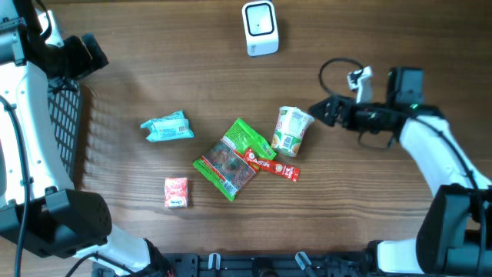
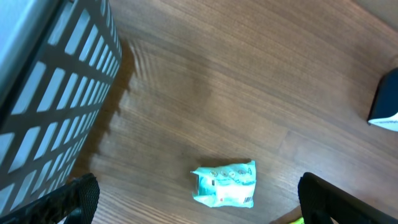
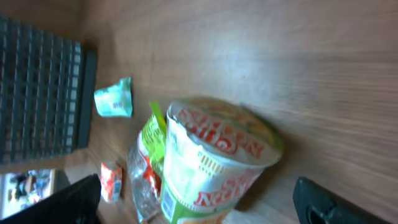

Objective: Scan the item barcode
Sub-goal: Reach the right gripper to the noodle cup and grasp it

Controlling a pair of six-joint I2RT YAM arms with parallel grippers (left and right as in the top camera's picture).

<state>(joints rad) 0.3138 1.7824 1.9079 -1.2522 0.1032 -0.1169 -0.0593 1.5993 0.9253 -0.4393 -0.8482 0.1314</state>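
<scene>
The noodle cup's body near the lid (image 1: 294,125) (image 3: 208,167) is still out of reach of my right gripper's open fingers, so my right gripper should next go to the left in the overhead view, around it.
The white barcode scanner (image 1: 260,28) stands at the table's far edge. A noodle cup (image 1: 292,129), white, green and red, appears to lie on its side right of the table's middle. My right gripper (image 1: 321,111) is open just right of the cup's lid end. In the right wrist view the noodle cup (image 3: 214,163) fills the space ahead of the right gripper (image 3: 202,211), and neither dark finger touches it. My left gripper (image 1: 86,54) hangs open at the far left, holding nothing. Its wrist view shows the left gripper (image 2: 199,208) above a teal packet (image 2: 225,184).
A green snack bag (image 1: 234,158), a red stick packet (image 1: 278,168), the teal packet (image 1: 167,128) and a small red box (image 1: 176,192) lie around the table's middle. A black mesh basket (image 1: 65,127) stands along the left edge, beside the left arm.
</scene>
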